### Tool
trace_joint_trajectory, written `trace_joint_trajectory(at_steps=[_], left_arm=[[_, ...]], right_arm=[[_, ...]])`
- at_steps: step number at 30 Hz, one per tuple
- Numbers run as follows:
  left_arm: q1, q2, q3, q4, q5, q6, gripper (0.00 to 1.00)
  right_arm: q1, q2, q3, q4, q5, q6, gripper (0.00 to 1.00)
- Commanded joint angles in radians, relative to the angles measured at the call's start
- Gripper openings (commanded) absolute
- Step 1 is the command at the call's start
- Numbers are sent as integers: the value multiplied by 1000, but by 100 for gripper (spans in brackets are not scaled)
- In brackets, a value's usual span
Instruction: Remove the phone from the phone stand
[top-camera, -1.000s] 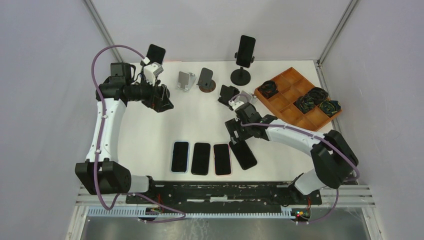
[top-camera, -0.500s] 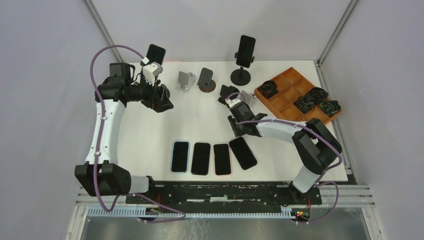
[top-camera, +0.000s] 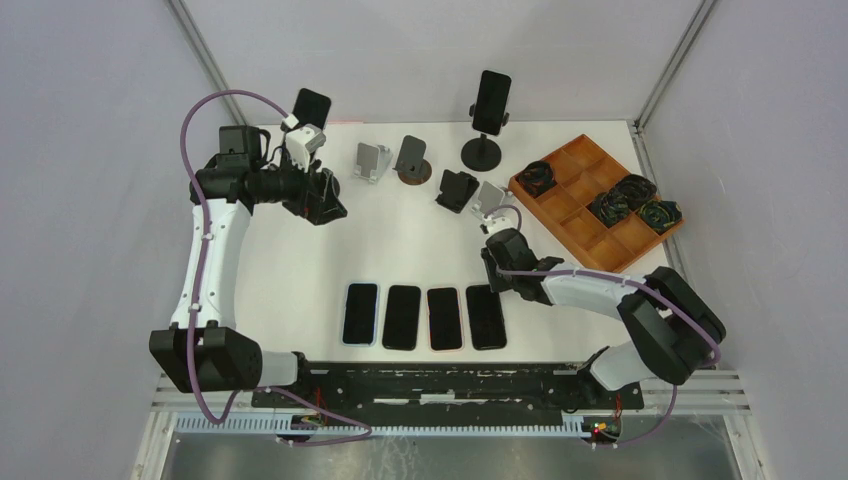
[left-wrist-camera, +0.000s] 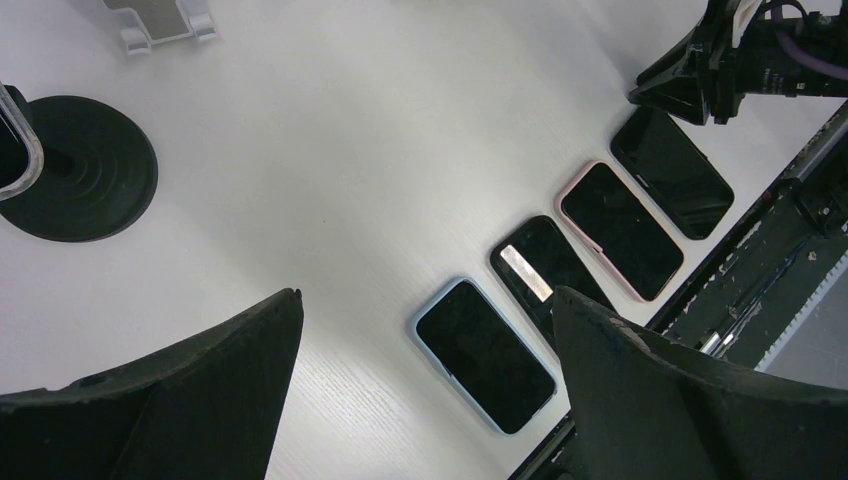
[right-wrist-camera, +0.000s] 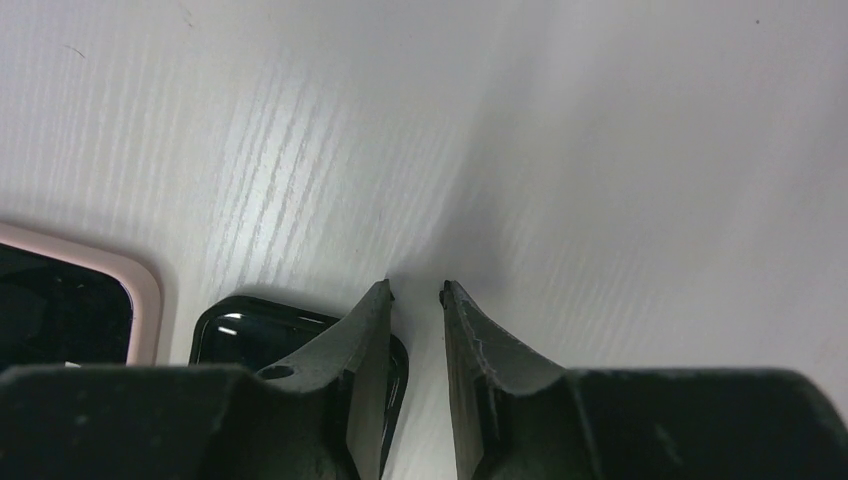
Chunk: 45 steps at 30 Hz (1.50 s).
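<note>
My left gripper moves its open fingers outward and to its left in the wrist view next, since the black phone's lower edge (left-wrist-camera: 28, 172) lies outward, that way.
A black phone (top-camera: 311, 105) stands on a stand at the far left, just behind my left arm; its round black base (left-wrist-camera: 75, 165) shows in the left wrist view. Another phone (top-camera: 490, 100) sits on a tall black stand (top-camera: 482, 152) at the back. My left gripper (top-camera: 328, 205) (left-wrist-camera: 427, 295) hangs wide open and empty in front of the left stand. My right gripper (top-camera: 491, 272) (right-wrist-camera: 416, 290) is low over the table, its jaws a narrow gap apart with nothing between them, at the far corner of a flat black phone (top-camera: 485, 316) (right-wrist-camera: 255, 335).
Several phones lie in a row near the front edge, among them a blue-cased one (left-wrist-camera: 485, 355) and a pink-cased one (right-wrist-camera: 60, 300). Empty stands (top-camera: 370, 160) (top-camera: 410, 160) (top-camera: 455, 190) stand mid-table. An orange tray (top-camera: 578, 152) of coiled cables sits at the right.
The rightmost flat phone has turned from askew to straight in the row. My right gripper's jaws have narrowed and it has shifted right. The left arm has not moved.
</note>
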Motion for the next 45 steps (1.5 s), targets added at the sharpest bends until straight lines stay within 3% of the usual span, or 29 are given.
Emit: trace_joint_trajectory(at_steps=[1,7,13,22,29,37,42,45], left_arm=[[5,-22,12,14,22,-35,100],[5,-30,16,13,22,-37,100],[16,-40,27,41,-22,-72,100],[233,-3,71,202,-89,-227,99],[242,61,29,390,-25,-275,98],[236,267,189,386,44,-298,92],[235,291,184,431,65,-317,89],[236,308,182,453,104,-337,82]], right_arm=[[-5,-48,-63,-29,19,51,31],[-4,-50,-47,-19,18,43,35],[-6,-60,86,-83,48,-8,49],[-6,-151,236,-122,-45,-35,78],[-6,-197,247,-99,-173,-49,86],[-7,-232,235,-85,-325,-71,93],[-6,-245,226,-90,-368,-70,94],[-7,-249,211,-82,-397,-66,94]])
